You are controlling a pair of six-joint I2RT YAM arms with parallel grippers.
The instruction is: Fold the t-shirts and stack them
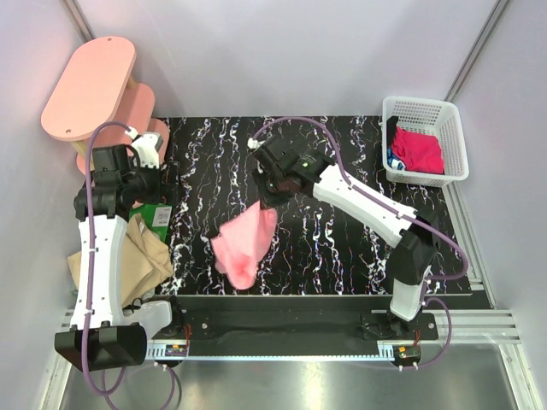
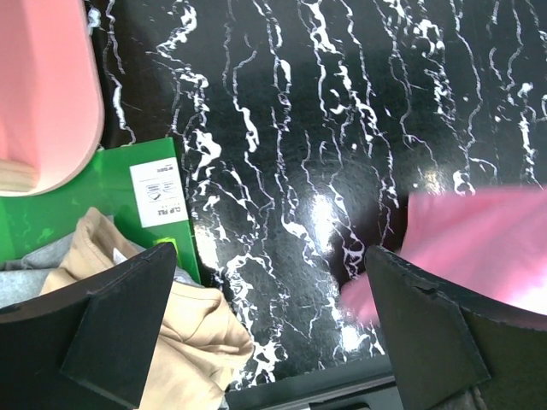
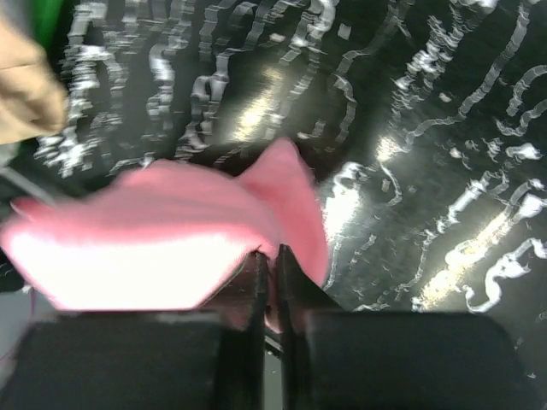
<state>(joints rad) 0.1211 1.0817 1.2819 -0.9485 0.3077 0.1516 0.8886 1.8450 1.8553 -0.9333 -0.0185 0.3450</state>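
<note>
The salmon-pink t-shirt (image 1: 246, 243) is below my left gripper and to its right in the top view, so I will lower that gripper back and across onto it.
My right gripper (image 1: 272, 202) (image 3: 271, 252) is shut on the salmon-pink t-shirt (image 1: 246, 243) (image 3: 162, 256), and a pinch of cloth shows between its closed fingers. The shirt hangs bunched from it over the middle of the black marbled table (image 1: 342, 248), blurred in both wrist views. At the table's left edge lies the crumpled tan-beige t-shirt (image 1: 141, 256) (image 2: 197, 329). My left gripper (image 1: 147, 190) (image 2: 269, 252) is open above that edge with nothing between its fingers; the pink shirt (image 2: 479, 248) lies past its right finger. The magenta-red t-shirt (image 1: 419, 149) sits in the basket.
A white lattice basket (image 1: 457, 141) stands at the back right corner. Pink oval shelf boards (image 1: 90, 85) (image 2: 43, 85) stand at the back left. A green folder (image 1: 158, 213) (image 2: 128, 201) lies under the tan shirt, beside some grey cloth (image 2: 26, 273).
</note>
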